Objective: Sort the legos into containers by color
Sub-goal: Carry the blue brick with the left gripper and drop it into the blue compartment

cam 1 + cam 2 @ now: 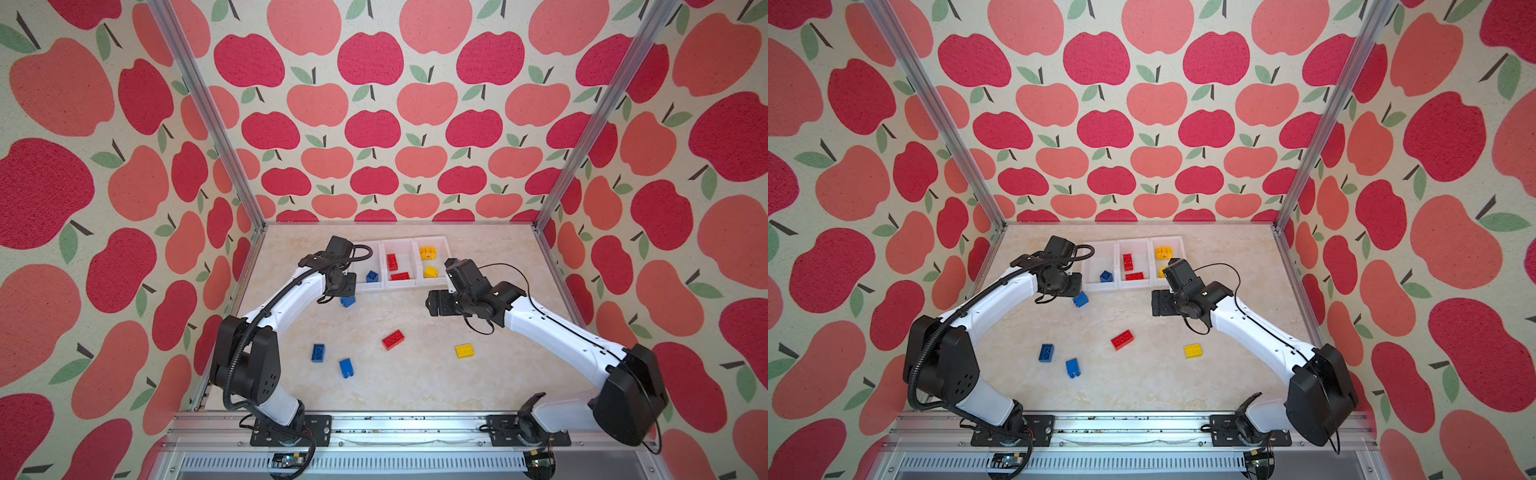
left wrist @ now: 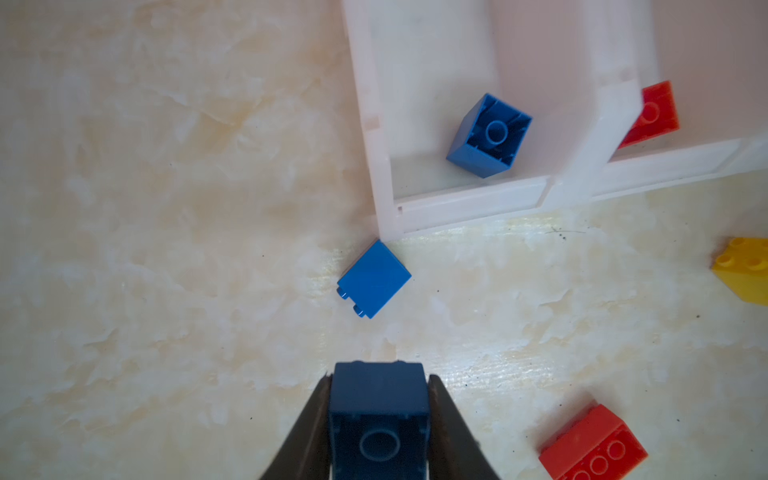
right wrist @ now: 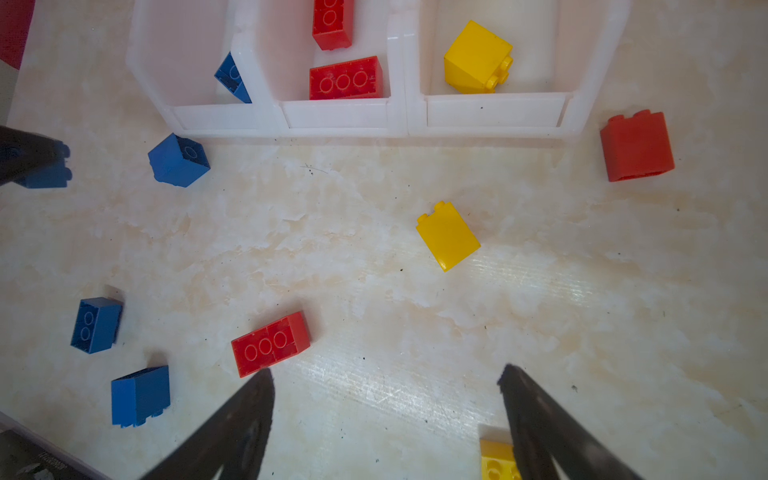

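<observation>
Next, my left gripper moves outward over the bin's near side and releases its matching brick, as the bin's bare bottom behind its blue brick (image 1: pixel 370 263) (image 2: pixel 444 62) lies outward.
My left gripper (image 2: pixel 379 376) is shut on a blue brick (image 2: pixel 378 399), held above the table in front of the containers' (image 3: pixel 336 114) left corner. Another blue brick (image 2: pixel 374 279) lies touching that corner. The left bin holds one blue brick (image 1: pixel 372 276), the middle bin two red ones (image 1: pixel 392 262), and the right bin two yellow ones (image 1: pixel 428 252). My right gripper (image 3: pixel 385 372) hangs open and empty over the table in front of the right bin. Loose legos: three blue (image 1: pixel 318 353), an oblong red (image 1: pixel 393 339), yellow ones (image 1: pixel 464 350) (image 3: pixel 448 236), and a red square (image 3: pixel 636 145).
Apple-patterned walls and aluminium posts (image 1: pixel 540 224) enclose the marble-look table (image 1: pixel 415 386) on three sides. A metal rail (image 1: pixel 374 428) carrying both arm bases runs along the front edge. The red square brick lies just right of the bins, under my right arm in both top views.
</observation>
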